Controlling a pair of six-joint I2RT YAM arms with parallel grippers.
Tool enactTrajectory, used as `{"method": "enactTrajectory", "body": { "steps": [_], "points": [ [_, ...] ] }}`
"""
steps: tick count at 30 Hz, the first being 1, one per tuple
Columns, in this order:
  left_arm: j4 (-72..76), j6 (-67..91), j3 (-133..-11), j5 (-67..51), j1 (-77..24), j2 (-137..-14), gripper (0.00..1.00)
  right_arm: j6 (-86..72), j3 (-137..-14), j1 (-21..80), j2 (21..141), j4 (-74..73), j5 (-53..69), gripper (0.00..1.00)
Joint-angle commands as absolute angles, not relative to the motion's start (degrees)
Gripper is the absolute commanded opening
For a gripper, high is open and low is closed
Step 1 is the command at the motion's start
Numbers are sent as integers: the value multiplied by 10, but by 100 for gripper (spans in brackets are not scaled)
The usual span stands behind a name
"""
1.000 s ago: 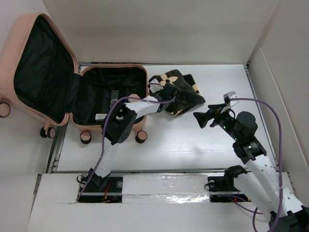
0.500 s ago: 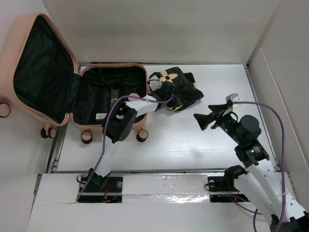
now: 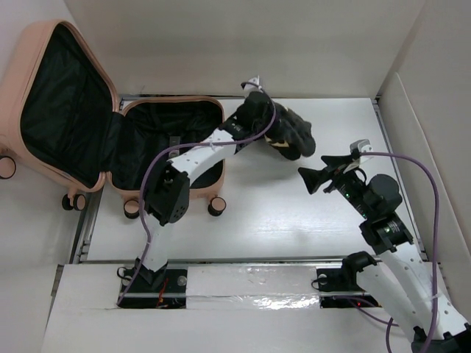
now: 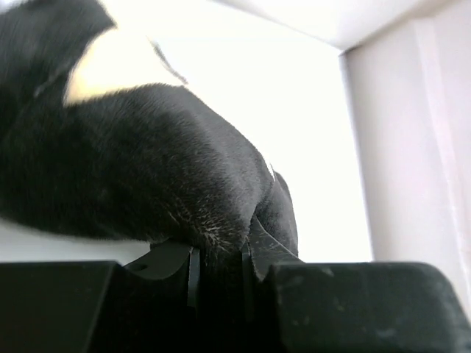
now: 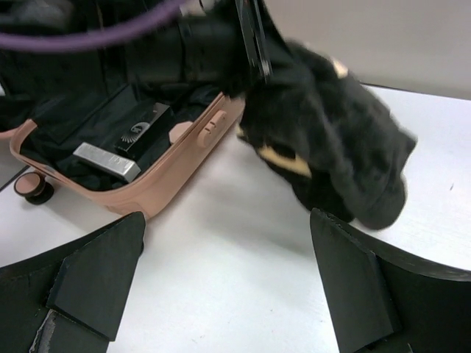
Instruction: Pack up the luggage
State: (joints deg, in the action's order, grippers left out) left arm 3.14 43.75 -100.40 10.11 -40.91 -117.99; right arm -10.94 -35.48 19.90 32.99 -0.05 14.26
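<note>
My left gripper swings left in the top view over the open luggage base's rim next, lowers the cloth inside and releases it, since the base lies there.
The peach-pink luggage [image 3: 210,107] lies open at the left, its black-lined lid [image 3: 62,110] tilted back. My left gripper [image 3: 257,112] is shut on a black fuzzy cloth with cream flower marks [image 3: 293,137], which hangs lifted just right of the luggage's rim. In the left wrist view the cloth [image 4: 147,162] is pinched between the fingers [image 4: 176,268] of the left gripper [image 4: 218,268]. My right gripper [image 3: 335,168] stands open and holds nothing, to the right of the cloth. Its wrist view shows the right gripper [image 5: 224,272] above bare table, the cloth [image 5: 331,147] and the luggage [image 5: 173,173] ahead.
Inside the luggage base lie a silver bar [image 5: 107,160] and a black flat item [image 5: 143,131]. The luggage's caster wheels [image 3: 215,207] stand at its near edge. White walls [image 3: 412,110] close the table at the back and right.
My left gripper has shut on the cloth and lifted it up and toward the back, bunching it. The right gripper has drifted slightly to the right, still open.
</note>
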Motion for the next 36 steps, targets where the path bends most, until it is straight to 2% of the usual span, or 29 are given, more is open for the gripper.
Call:
{"method": "enactTrajectory", "body": {
  "steps": [1, 6, 14, 17, 22, 27, 30, 31, 32, 33, 34, 35, 36],
  "points": [
    [13, 339, -1106, 49, -381, -1107, 0, -113, -386, 197, 328, 2, 127, 99],
    [-46, 265, -1171, -29, -317, -1078, 0, -105, -401, 192, 329, -19, 127, 99],
    [-32, 239, -1108, -150, -150, -1000, 0, -103, -412, 192, 325, -27, 136, 99],
    [9, 270, -1020, -181, -105, -961, 0, -108, -414, 192, 328, -19, 154, 99],
    [193, 353, -709, -195, -14, -861, 0, -111, -419, 192, 343, -6, 194, 100],
    [278, 469, -457, -153, 45, -760, 0, -107, -401, 192, 352, 20, 218, 100],
    [312, 505, -360, -120, 63, -700, 0, -105, -388, 197, 366, 27, 232, 100],
    [294, 507, -349, -107, 69, -687, 4, -104, -385, 197, 369, 29, 236, 99],
    [275, 503, -342, -80, 69, -662, 13, -99, -383, 197, 378, 30, 239, 99],
    [255, 498, -338, -63, 69, -651, 22, -98, -379, 202, 381, 32, 243, 97],
    [204, 492, -339, -46, 69, -640, 38, -96, -376, 202, 386, 34, 242, 96],
    [175, 492, -341, -11, 69, -618, 48, -91, -374, 202, 388, 37, 240, 94],
    [150, 492, -345, 4, 69, -607, 61, -91, -372, 202, 398, 41, 236, 83]
  ]
}}
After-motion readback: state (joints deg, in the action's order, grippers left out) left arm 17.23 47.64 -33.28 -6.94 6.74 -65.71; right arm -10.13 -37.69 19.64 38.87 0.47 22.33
